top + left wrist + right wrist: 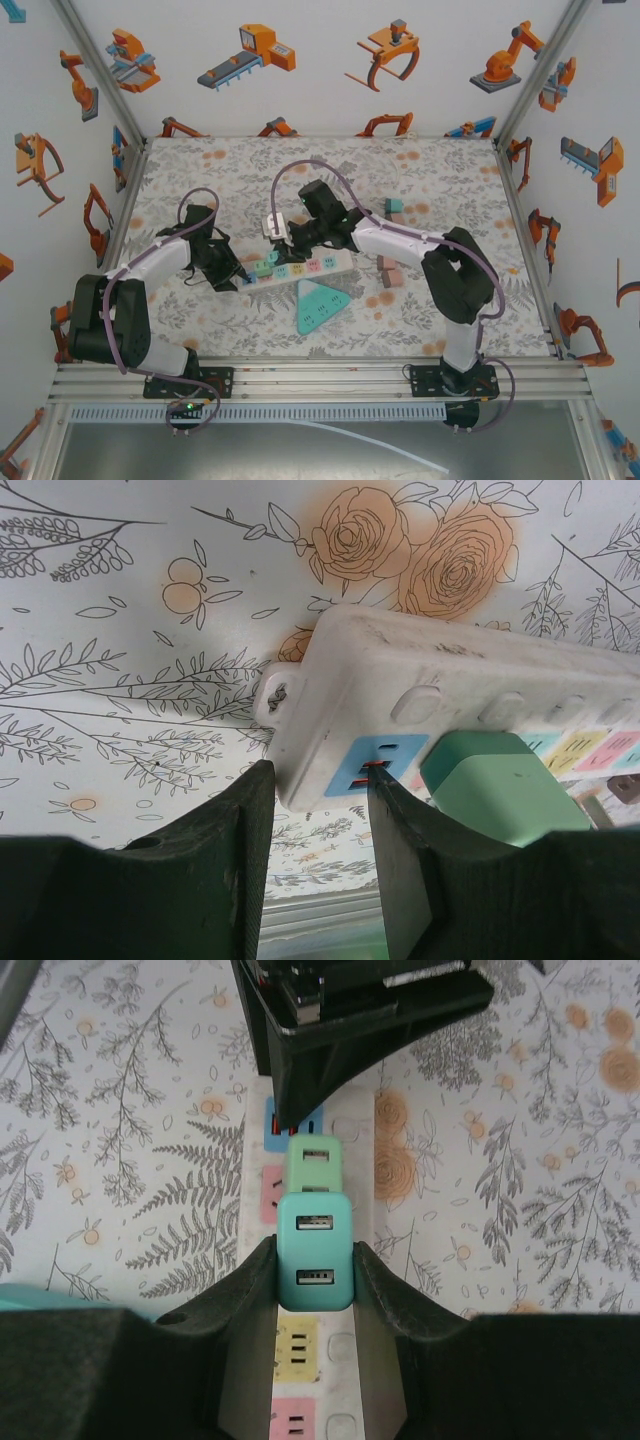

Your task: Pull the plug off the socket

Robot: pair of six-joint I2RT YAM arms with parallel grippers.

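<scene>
The right gripper needs to lift the plug outward and then go down to let go of it on bare mat beyond the teal block (pixel 399 189), because that spot is outward of the gripper.
A white power strip (pixel 318 266) with coloured sockets lies mid-table. In the right wrist view my right gripper (pixel 315 1260) is shut on a teal two-port plug (pixel 315 1235) standing over the strip (pixel 352 1380); its base is hidden. A lighter green plug (pixel 315 1163) stands just beyond it. My left gripper (pixel 241 279) is at the strip's left end. In the left wrist view it (pixel 316 770) is partly shut, one fingertip (pixel 385 790) resting on the blue end socket (pixel 375 765) and the other fingertip (pixel 250 790) just off the strip's end (pixel 330 690). The green plug (pixel 500 785) is beside it.
A teal triangular socket block (pixel 321 305) lies just in front of the strip. Pink blocks (pixel 390 272) and a teal block (pixel 394 209) sit to the right. Enclosure walls ring the flowered mat (pixel 450 180).
</scene>
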